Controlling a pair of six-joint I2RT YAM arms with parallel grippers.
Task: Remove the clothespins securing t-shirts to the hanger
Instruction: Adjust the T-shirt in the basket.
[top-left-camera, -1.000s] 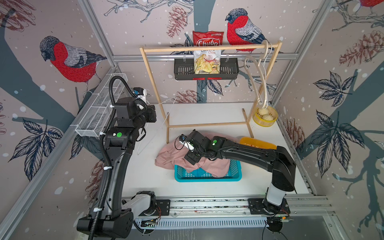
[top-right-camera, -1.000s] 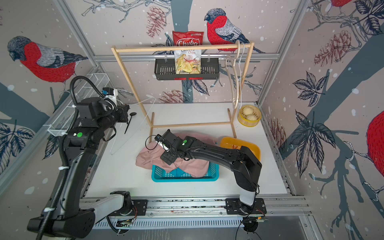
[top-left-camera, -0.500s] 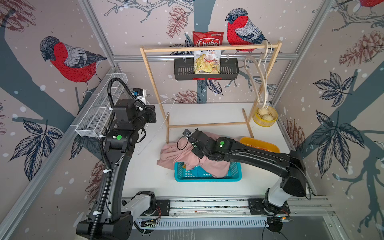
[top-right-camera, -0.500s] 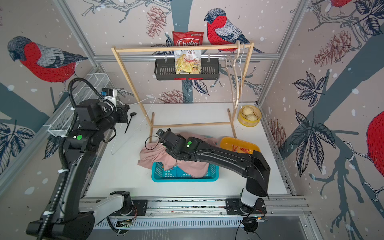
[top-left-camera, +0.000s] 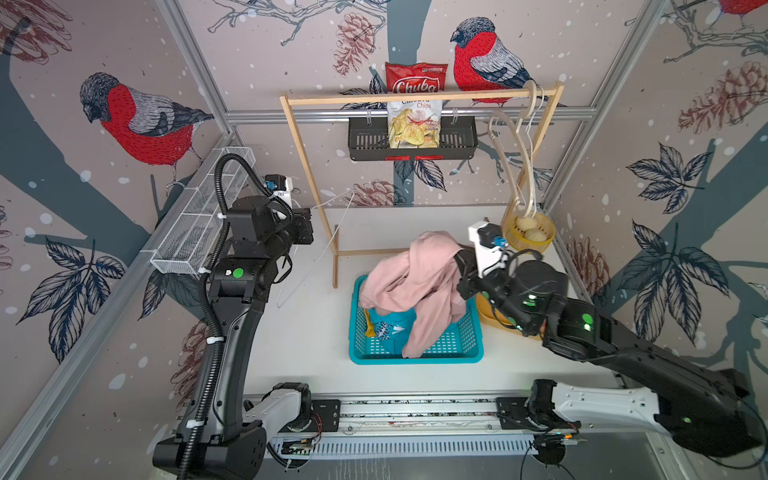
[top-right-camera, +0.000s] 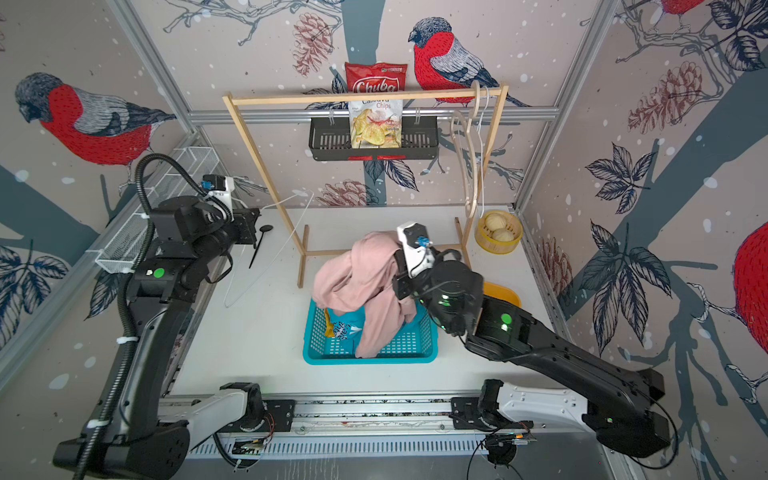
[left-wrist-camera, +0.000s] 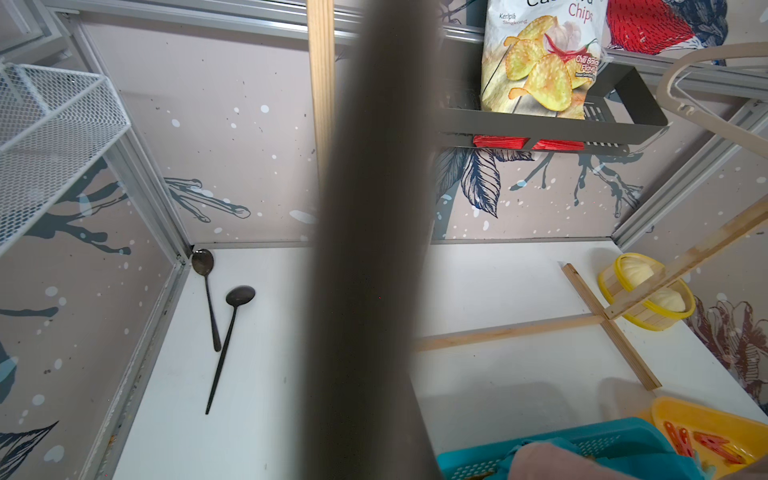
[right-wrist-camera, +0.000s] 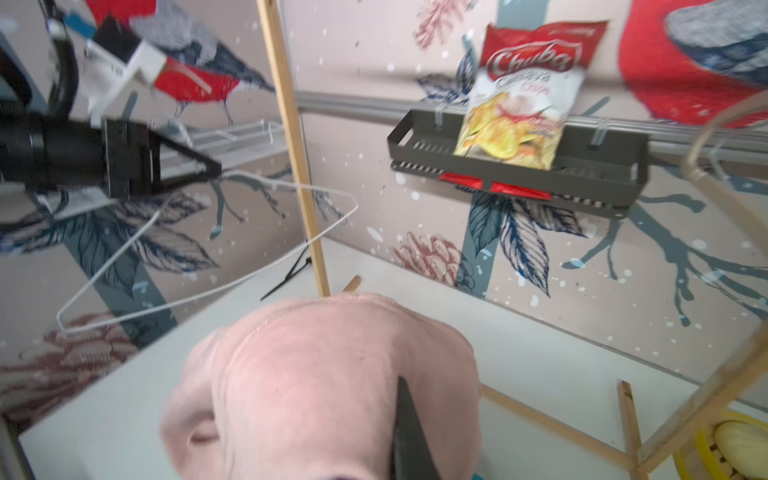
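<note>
The right gripper moves down toward the inside of the teal basket next and releases the pale pink t-shirt (top-left-camera: 419, 282) there, since the basket lies below the gripper.
My right gripper (top-left-camera: 456, 259) is shut on the pale pink t-shirt (top-left-camera: 419, 282) and holds it up over the teal basket (top-left-camera: 415, 358). In the right wrist view pink cloth (right-wrist-camera: 316, 374) covers all but one dark finger (right-wrist-camera: 409, 432). A teal t-shirt (top-left-camera: 390, 326) and a bit of a yellow one (top-left-camera: 369, 323) lie in the basket. My left gripper (top-left-camera: 309, 226) is shut on a bare white wire hanger (right-wrist-camera: 178, 300), held off the table at the left. Red clothespins (left-wrist-camera: 717, 444) lie in the yellow tray (left-wrist-camera: 706, 415).
A wooden rack (top-left-camera: 415, 99) spans the back, with a black hanging basket (top-left-camera: 457, 143), a chips bag (top-left-camera: 415, 120) and beige hangers (top-left-camera: 525, 166). A yellow bowl of buns (top-left-camera: 528, 232) stands back right. Two black spoons (left-wrist-camera: 232, 332) lie back left, under a wire shelf (top-left-camera: 199, 224).
My right gripper shut on the pink t-shirt lying heaped across the basket, then lifted it up and to the right, over the basket. The left arm and hanger barely moved.
</note>
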